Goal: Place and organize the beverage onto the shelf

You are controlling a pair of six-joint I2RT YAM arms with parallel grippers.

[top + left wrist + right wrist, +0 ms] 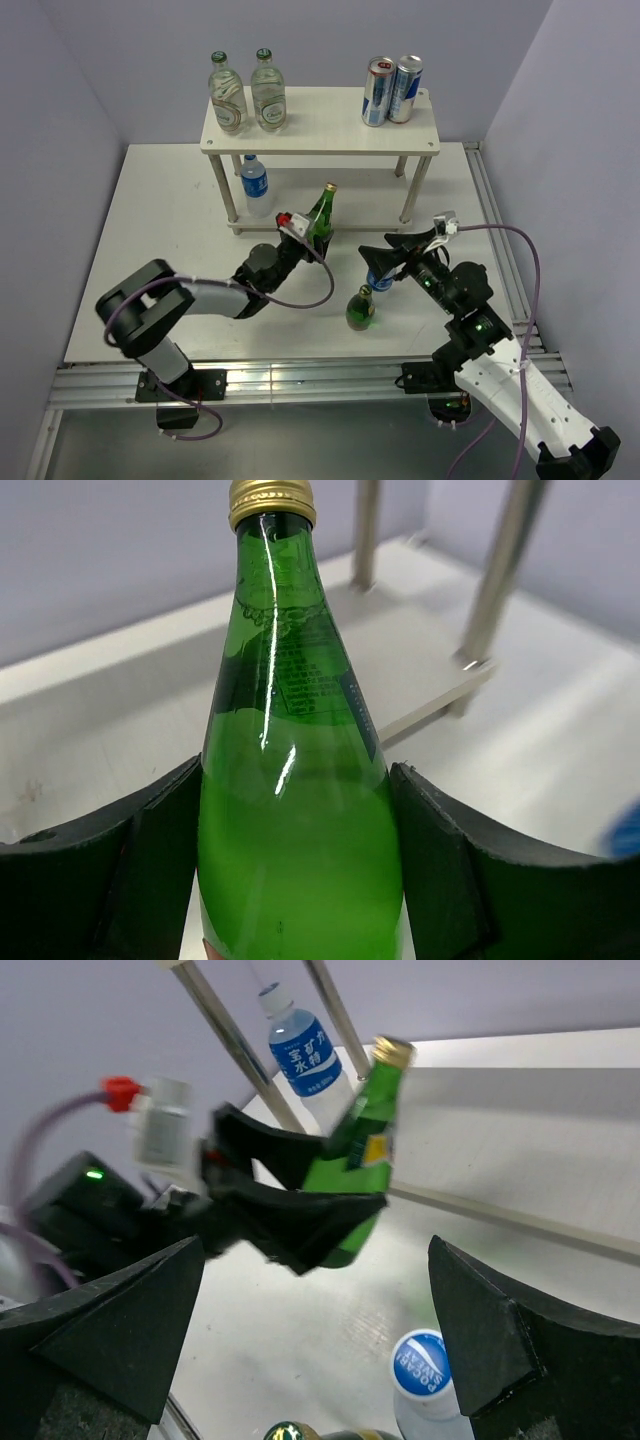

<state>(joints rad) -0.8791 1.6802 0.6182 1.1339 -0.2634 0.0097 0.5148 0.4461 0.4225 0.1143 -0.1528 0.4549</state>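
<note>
Next I will swing my right gripper away from the blue-capped bottle, to the left in the top view, onto the held bottle's neck (325, 202) (380, 1092), free above my left gripper.
My left gripper (316, 236) is shut on a green glass bottle (322, 212) with a gold cap, just in front of the shelf (320, 122). The black fingers (150, 860) press both sides of its body (300, 830). In the right wrist view this bottle (362, 1145) leans in the jaws. My right gripper (385, 262) stands open over a blue-capped bottle (378, 280), whose cap (421, 1364) sits near the right finger (495, 1335). A second green bottle (361, 308) stands in front of it.
On the shelf top are two clear glass bottles (248, 95) at the left and two cans (392, 90) at the right. A blue-labelled water bottle (255, 185) stands on the lower tier. Shelf legs (497, 570) rise right of the held bottle.
</note>
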